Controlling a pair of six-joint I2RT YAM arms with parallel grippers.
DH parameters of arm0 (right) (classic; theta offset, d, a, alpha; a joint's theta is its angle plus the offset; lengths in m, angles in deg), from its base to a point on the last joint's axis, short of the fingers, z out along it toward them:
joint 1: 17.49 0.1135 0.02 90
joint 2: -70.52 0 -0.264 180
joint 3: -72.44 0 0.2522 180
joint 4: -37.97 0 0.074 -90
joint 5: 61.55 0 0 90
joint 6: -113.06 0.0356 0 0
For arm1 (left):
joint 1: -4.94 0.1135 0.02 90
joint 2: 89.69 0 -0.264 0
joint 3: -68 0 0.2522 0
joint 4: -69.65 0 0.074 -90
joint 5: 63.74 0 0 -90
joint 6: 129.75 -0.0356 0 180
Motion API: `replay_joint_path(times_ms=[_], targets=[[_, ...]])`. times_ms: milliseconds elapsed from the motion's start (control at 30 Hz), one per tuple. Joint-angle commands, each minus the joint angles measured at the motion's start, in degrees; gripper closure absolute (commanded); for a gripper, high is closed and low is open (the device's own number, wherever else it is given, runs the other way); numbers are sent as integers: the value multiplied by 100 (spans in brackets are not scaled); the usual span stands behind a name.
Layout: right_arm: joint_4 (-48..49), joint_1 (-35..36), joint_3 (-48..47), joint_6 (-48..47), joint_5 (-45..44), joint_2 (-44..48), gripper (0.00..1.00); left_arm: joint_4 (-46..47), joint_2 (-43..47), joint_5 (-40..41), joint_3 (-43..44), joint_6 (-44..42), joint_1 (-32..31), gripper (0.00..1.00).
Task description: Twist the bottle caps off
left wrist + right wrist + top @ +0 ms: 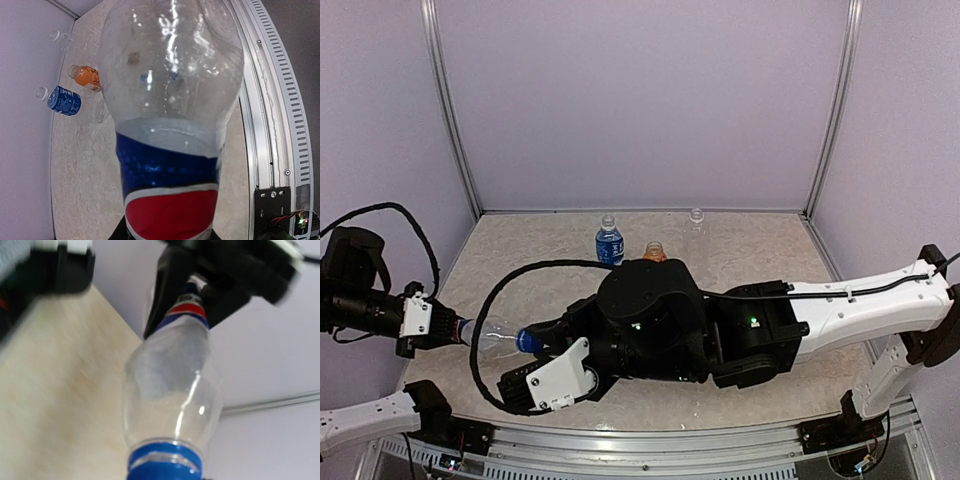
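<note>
The tabletop's near middle lies below the robot's right gripper, to its right in the top view, so the right gripper should next draw off the bottle and move down to release the cap.
A clear bottle with a blue and red label lies level in the air between my two grippers. My left gripper is shut on its labelled base end; in the left wrist view the bottle fills the frame. My right gripper is closed around its blue cap, which shows at the bottom of the right wrist view. A blue-labelled bottle, a short orange bottle and a clear unlabelled bottle stand at the back of the table.
The right arm lies across the middle of the table. A black cable loops over the near left part. The table's metal front rail runs close beside the held bottle. Enclosure walls stand on three sides.
</note>
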Motion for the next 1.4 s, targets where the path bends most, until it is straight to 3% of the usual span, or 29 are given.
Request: replay_joint_path(times_ms=[0,67,267,700,767,833,933,1033,1200,1367], targets=[[1140,371,458,-2588,-1704,-2,100,-369,-94,-87,-96,275,3,75],[1471,437,540,-3027,-1749,-7,100,-353,-83,-76,-125,265,3,75],[1784,436,612,-3117,-1462,-26,100,-308,-54,-24,-131,282,3,75],[2139,148,1949,-1157,-1050,1586,100,85,114,378,-363,329,12,77],[2190,-63,2066,-412,-1100,1660,100,336,113,452,-384,459,24,77],[1858,-590,2010,1079,-1100,1593,100,809,151,552,-438,862,61,77],[247,-1694,1515,3958,-631,1147,100,1738,299,652,-503,1689,249,75],[-1347,-2410,1026,5882,-17,459,100,2389,405,681,-414,2709,570,74],[-2402,-2674,1084,7093,939,-201,100,2762,460,104,-162,3774,1078,72],[-2999,-2690,1251,7635,1468,-784,100,2816,521,-392,-187,3960,1197,70]])
